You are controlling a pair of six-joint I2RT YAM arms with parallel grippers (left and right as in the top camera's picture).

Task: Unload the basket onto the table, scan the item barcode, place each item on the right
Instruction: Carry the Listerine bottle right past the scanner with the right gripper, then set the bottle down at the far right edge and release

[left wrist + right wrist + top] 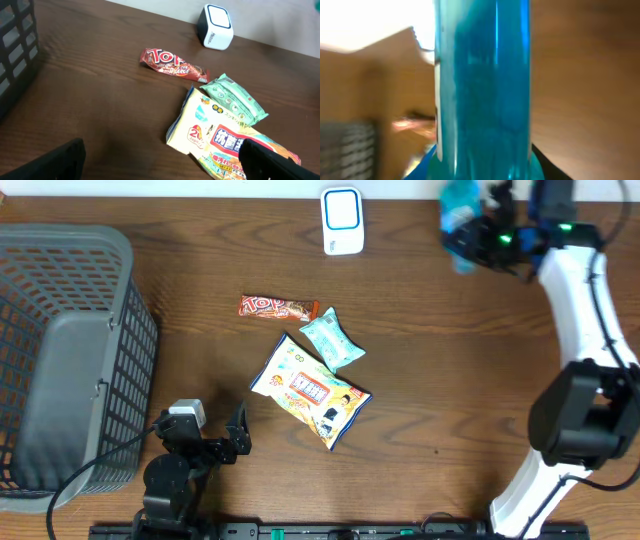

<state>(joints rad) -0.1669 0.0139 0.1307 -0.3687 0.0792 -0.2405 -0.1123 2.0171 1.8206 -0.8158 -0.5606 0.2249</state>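
Observation:
My right gripper goes back and to the right in the overhead view next, then down to free the blue item on the bare tabletop, clear of the packs.
My right gripper (472, 232) is at the far right of the table, raised and shut on a blue translucent item (459, 207). In the right wrist view that blue item (482, 85) stands upright and fills the middle of the picture, blurred, with no barcode showing. The white scanner with a blue face (341, 220) stands at the back centre, left of the held item and apart from it. My left gripper (238, 438) rests open near the front left, its jaws wide with nothing between them (162, 165).
A red chocolate bar (277, 307), a green pack (332, 338) and a yellow wipes pack (311, 390) lie mid-table. The wipes pack (225, 140) lies just ahead of my left fingers. A grey mesh basket (60, 360) fills the left side.

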